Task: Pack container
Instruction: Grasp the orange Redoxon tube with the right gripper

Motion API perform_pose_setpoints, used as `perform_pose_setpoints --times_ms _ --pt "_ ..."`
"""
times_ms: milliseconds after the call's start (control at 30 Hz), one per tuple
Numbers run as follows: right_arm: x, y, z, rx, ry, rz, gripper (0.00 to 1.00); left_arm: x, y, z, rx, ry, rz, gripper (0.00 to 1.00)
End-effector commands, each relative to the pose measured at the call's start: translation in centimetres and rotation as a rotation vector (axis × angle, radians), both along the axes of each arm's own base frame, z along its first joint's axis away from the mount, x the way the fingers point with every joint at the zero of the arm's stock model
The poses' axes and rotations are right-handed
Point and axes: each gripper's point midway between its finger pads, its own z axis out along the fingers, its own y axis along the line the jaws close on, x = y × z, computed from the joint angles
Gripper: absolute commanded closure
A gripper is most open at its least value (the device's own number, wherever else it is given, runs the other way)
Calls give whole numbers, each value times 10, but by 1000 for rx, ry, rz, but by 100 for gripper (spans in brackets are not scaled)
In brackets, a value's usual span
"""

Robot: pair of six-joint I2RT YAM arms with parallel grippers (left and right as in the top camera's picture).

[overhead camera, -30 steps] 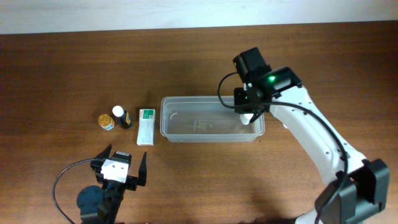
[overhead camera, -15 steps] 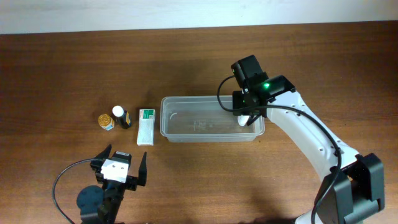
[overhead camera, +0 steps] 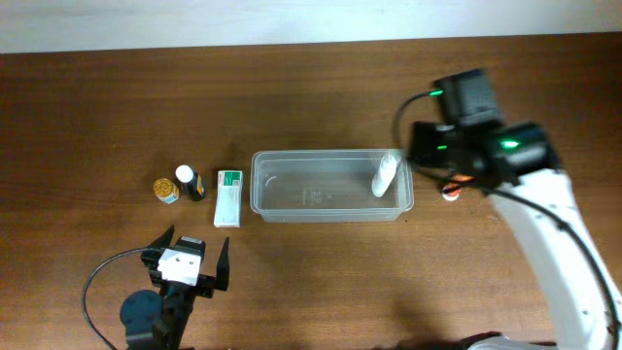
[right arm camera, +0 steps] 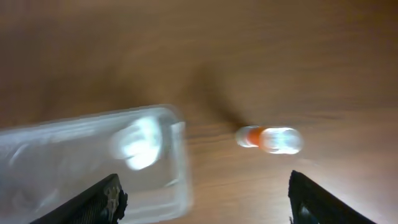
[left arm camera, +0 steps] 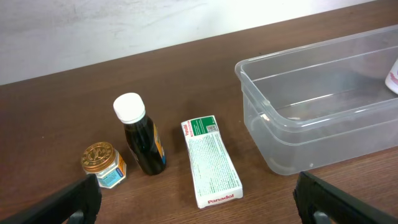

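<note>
The robot's right gripper needs to move toward the right in the overhead view and down over its upper end (overhead camera: 460, 179), as the orange tube still stands outside the container (overhead camera: 330, 185).
The clear container (overhead camera: 330, 185) sits mid-table. A white bottle (overhead camera: 386, 175) leans inside its right end, free of any grip. My right gripper (overhead camera: 423, 158) hovers open just right of that end, with nothing between its fingers. The blurred right wrist view shows the container's corner (right arm camera: 93, 155), the white bottle (right arm camera: 138, 143) and a small orange tube (right arm camera: 270, 139) beyond my open right gripper (right arm camera: 205, 202). My left gripper (overhead camera: 190, 270) stands open near the front edge. In the left wrist view the container (left arm camera: 323, 106) lies ahead of the open left gripper (left arm camera: 199, 208).
Left of the container lie a white-and-green Panadol box (overhead camera: 227, 197), a dark bottle with a white cap (overhead camera: 190, 182) and a gold-lidded jar (overhead camera: 166, 189). The orange tube (overhead camera: 450, 192) lies on the table right of the container.
My right gripper opened and let the white bottle go inside the container's right end, then drew back to the right. The left arm has not moved.
</note>
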Motion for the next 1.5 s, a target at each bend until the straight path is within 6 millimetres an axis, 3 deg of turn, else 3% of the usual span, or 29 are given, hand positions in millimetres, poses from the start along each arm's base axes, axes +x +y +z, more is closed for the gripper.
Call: perform_pose_setpoints --times_ms 0,233,467,633,767,867,900,1033,1267,1333,1467 --pt "-1 -49 -10 -1 45 -147 22 0 -1 0 6 -8 -10 0" --pt "0 -76 -69 86 228 -193 30 0 -1 0 6 -8 -10 0" --pt "7 -73 -112 104 348 -170 36 0 -1 0 6 -8 -10 0" --pt "10 -75 -127 102 385 -178 50 0 -1 0 6 -8 -10 0" --pt "13 -75 -128 104 376 -178 65 0 -1 0 6 -8 -10 0" --pt "12 -74 -128 105 378 -178 82 0 -1 0 6 -8 -9 0" --pt "12 -74 -126 104 376 -176 89 0 -1 0 6 -8 -10 0" --pt "6 -73 -110 104 360 -174 95 0 -1 0 6 -8 -9 0" --pt "-22 -68 -40 104 257 -162 96 0 -1 0 6 -8 -9 0" --pt "-34 -61 -18 108 216 -137 96 0 -1 0 6 -8 -10 0" --pt "-69 -26 21 145 160 -8 96 0 -1 0 6 -8 -9 0"
